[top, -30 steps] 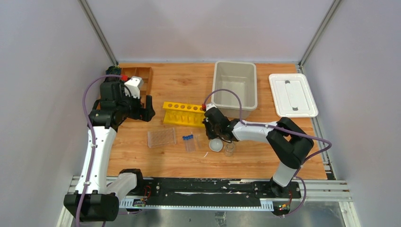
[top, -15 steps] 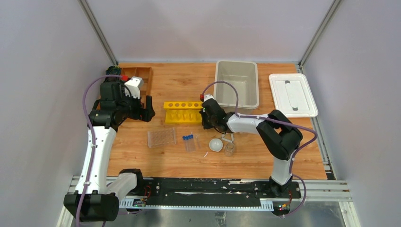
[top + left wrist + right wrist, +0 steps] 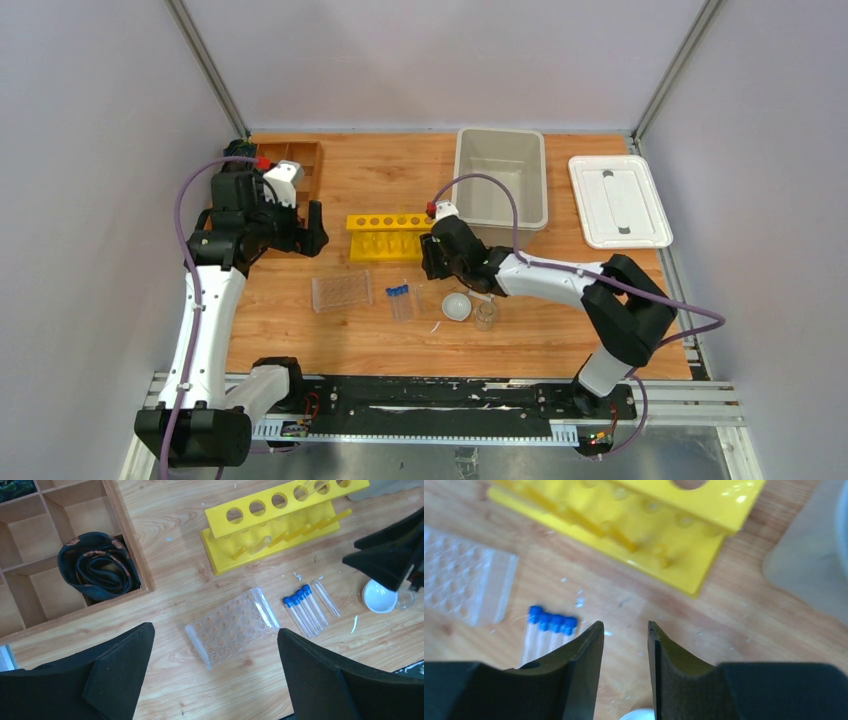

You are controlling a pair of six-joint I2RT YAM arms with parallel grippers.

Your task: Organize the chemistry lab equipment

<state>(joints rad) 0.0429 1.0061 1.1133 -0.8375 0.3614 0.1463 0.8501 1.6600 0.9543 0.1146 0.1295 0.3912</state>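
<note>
The robot's right gripper will pull back and move down onto the thin clear glass tube (image 3: 419, 299), since a gap beside the blue-capped tubes has room for a finger.
A clear plastic rack (image 3: 342, 291) lies flat on the wooden table, with thin blue-capped tubes (image 3: 400, 300) side by side to its right. A white round bowl (image 3: 457, 306) and a small glass beaker (image 3: 486, 316) stand further right. My right gripper (image 3: 428, 262) hovers low between the tubes and a yellow tube stand (image 3: 388, 237). In the right wrist view the right gripper (image 3: 625, 625) is open over bare wood, the tubes (image 3: 549, 627) to its left. My left gripper (image 3: 215, 632) is wide open high above the clear rack (image 3: 232, 626).
A beige bin (image 3: 500, 180) stands to the right of the yellow stand, its white lid (image 3: 619, 200) at the back right. A brown wooden compartment tray (image 3: 290, 165) sits at the back left, a dark coiled item (image 3: 97, 570) in one cell. A small white sliver (image 3: 354, 624) lies near the bowl.
My right gripper has gone from shut to open and shifted slightly beside the yellow stand. The stand's right end has swung toward the back and now lies squarer. The left arm is still.
</note>
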